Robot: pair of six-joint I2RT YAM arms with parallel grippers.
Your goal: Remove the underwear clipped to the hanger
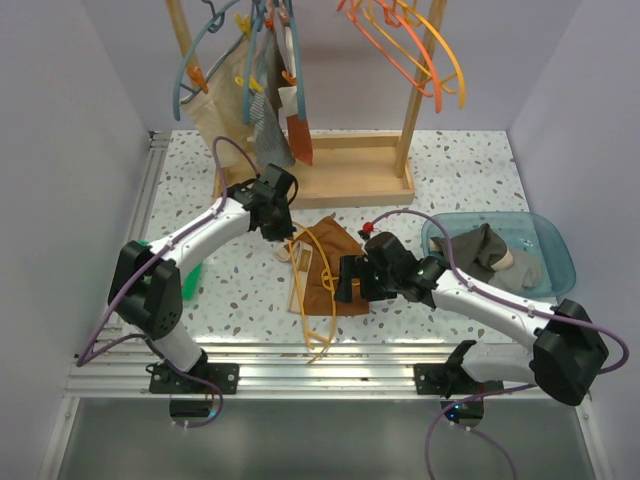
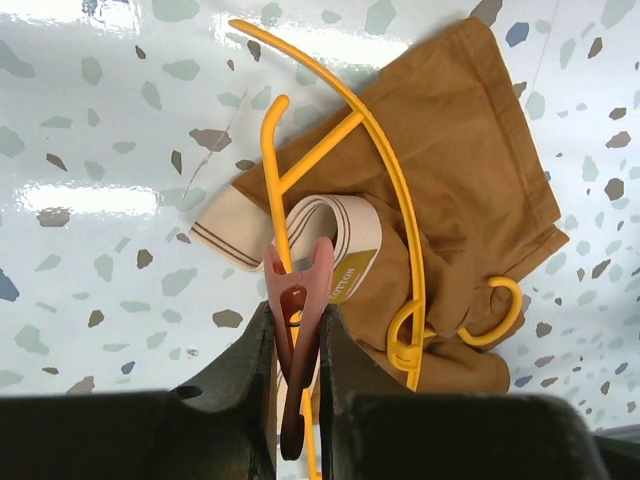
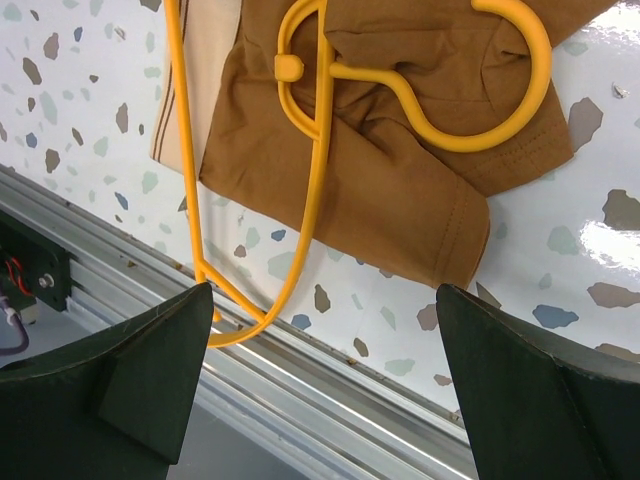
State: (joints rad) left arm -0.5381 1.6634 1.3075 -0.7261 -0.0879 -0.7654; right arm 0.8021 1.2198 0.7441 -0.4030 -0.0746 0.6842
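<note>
The hanger's curved bar runs bare past the underwear's near edge, so I should move my right gripper down and back onto that bare stretch (image 1: pixel 334 322) (image 3: pixel 300 257) and close it.
The rust-brown underwear (image 1: pixel 330 268) lies flat on the table with the yellow-orange hanger (image 1: pixel 312 290) on top of it. In the left wrist view the underwear (image 2: pixel 470 150) shows its pale waistband (image 2: pixel 330 225), and the hanger (image 2: pixel 395 190) crosses it. My left gripper (image 2: pixel 297 350) is shut on a reddish clip (image 2: pixel 298 300), held in the air above the hanger. My right gripper (image 1: pixel 345 280) is open, just right of the underwear. In the right wrist view it (image 3: pixel 325 330) hovers over the underwear's leg hem (image 3: pixel 400 210) and the hanger's hook (image 3: pixel 480 120).
A wooden rack (image 1: pixel 330 170) stands at the back with blue-grey hangers (image 1: pixel 205 60), hung cloths (image 1: pixel 265 120) and orange hangers (image 1: pixel 410 50). A teal bin (image 1: pixel 540 235) with grey cloth stands at the right. The metal rail (image 1: pixel 330 355) runs along the near edge.
</note>
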